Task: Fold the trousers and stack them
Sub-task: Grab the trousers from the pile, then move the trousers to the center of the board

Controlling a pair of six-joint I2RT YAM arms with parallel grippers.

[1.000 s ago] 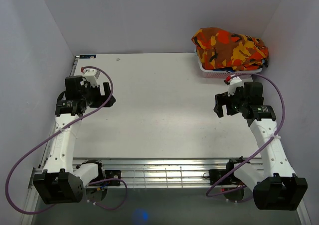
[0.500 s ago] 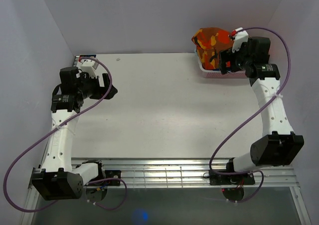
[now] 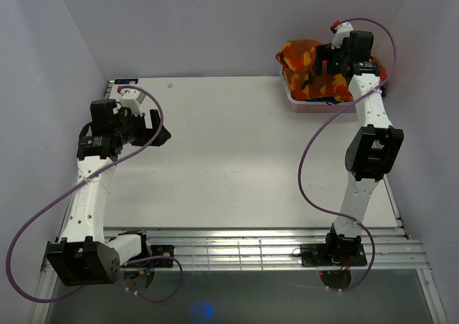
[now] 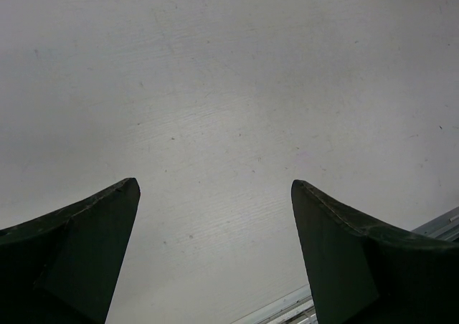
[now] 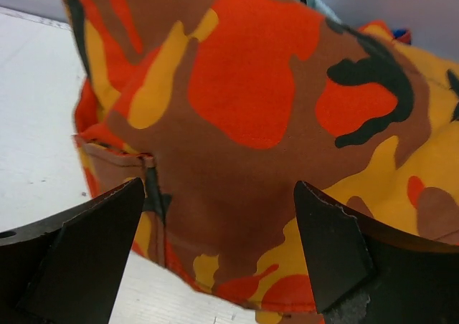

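I should next lower my open right gripper onto the brown patch of the heaped trousers (image 3: 325, 71) (image 5: 240, 188) and close it there, because that fabric is between its spread fingers.
The trousers (image 3: 305, 66), in orange, red, yellow and brown camouflage, lie bunched in a heap in a white basket (image 3: 312, 107) at the table's far right corner. My right gripper (image 3: 328, 60) hangs open just above the heap. In the right wrist view the fabric (image 5: 244, 123) fills the space between the spread fingers (image 5: 93, 245), which hold nothing. My left gripper (image 3: 156, 132) is open and empty over the bare tabletop at the left. The left wrist view shows only the white table (image 4: 215, 109) between its fingers (image 4: 86, 245).
The white table (image 3: 229, 159) spans the middle of the top view. Grey walls close in behind and at both sides. An aluminium rail frame (image 3: 237, 249) runs along the near edge, and purple cables loop off both arms.
My right arm has stretched from mid-table far back to the basket, and its gripper now sits over the trousers. My left gripper has shifted only slightly.
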